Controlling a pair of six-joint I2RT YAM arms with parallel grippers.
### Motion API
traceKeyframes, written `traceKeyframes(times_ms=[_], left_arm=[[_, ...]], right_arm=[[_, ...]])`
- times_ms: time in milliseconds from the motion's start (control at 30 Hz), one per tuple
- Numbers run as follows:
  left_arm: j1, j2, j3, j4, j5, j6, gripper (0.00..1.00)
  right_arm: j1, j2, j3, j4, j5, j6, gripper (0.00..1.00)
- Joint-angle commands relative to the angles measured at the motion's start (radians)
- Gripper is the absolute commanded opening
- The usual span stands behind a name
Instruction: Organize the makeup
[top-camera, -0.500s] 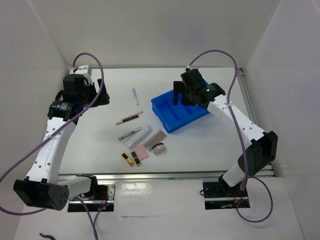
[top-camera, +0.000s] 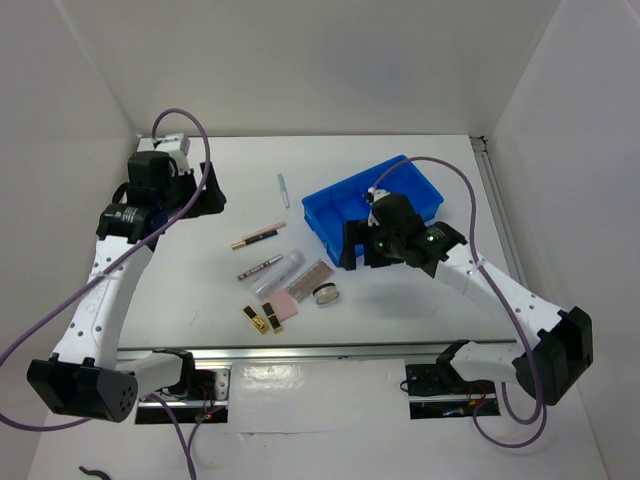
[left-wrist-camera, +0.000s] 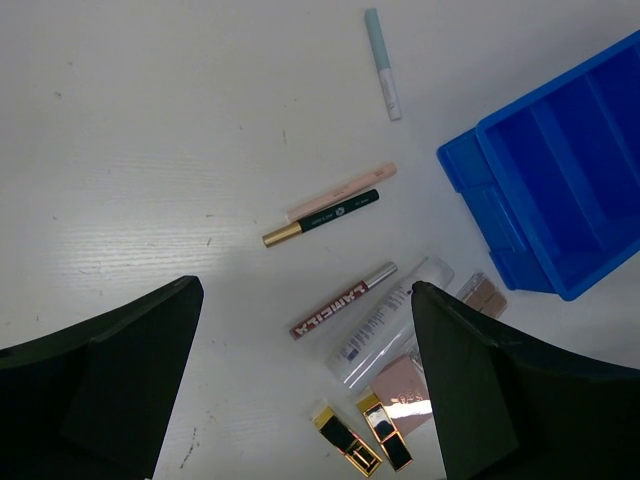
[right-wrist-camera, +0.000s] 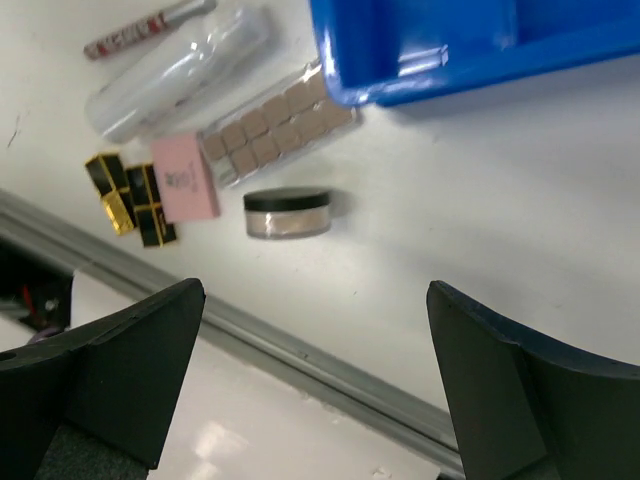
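Note:
The right gripper moves back, to the left in the top view, and down around the compact (top-camera: 325, 293) (right-wrist-camera: 288, 213) next; it sits below, clear of both palettes.
The makeup lies loose on the white table left of the blue tray (top-camera: 385, 200). There is a light-blue pencil (left-wrist-camera: 383, 65), a pink pencil (left-wrist-camera: 342, 190), a black-gold pencil (left-wrist-camera: 320, 218), a maroon gloss stick (left-wrist-camera: 343, 300), a clear tube (left-wrist-camera: 390, 325), a brown-pan palette (right-wrist-camera: 280, 125), a flat pink palette (right-wrist-camera: 185, 178), two black-gold lipsticks (right-wrist-camera: 130, 200) and a round compact (right-wrist-camera: 288, 213). My left gripper (top-camera: 205, 195) is open and empty, high at the far left, also seen in its wrist view (left-wrist-camera: 305, 287). My right gripper (top-camera: 353, 250) is open and empty, high over the tray's front-left corner, behind and right of the compact, also seen in its wrist view (right-wrist-camera: 315, 290).
The tray's compartments (left-wrist-camera: 560, 170) hold nothing that I can see. A metal rail (right-wrist-camera: 300, 350) runs along the table's front edge, close to the compact. White walls enclose the table at the left, back and right.
My right arm has swung from above the tray's back toward the front, to the tray's front edge. The light-blue pencil lies slightly further right. The left arm has barely moved.

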Motion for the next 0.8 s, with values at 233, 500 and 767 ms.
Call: traceKeyframes(times_ms=[233, 500, 767], left_arm=[[0.000, -0.032, -0.022, 0.037, 0.041, -0.009, 1.00], [0.000, -0.032, -0.032, 0.028, 0.041, -0.009, 1.00], [0.000, -0.032, -0.032, 0.028, 0.022, -0.009, 1.00]], right_arm=[[0.062, 0.042, -0.121, 0.187, -0.157, 0.013, 1.00], [0.105, 0.194, -0.077, 0.209, -0.134, -0.055, 1.00], [0.157, 0.280, -0.047, 0.229, -0.122, -0.073, 1.00]])
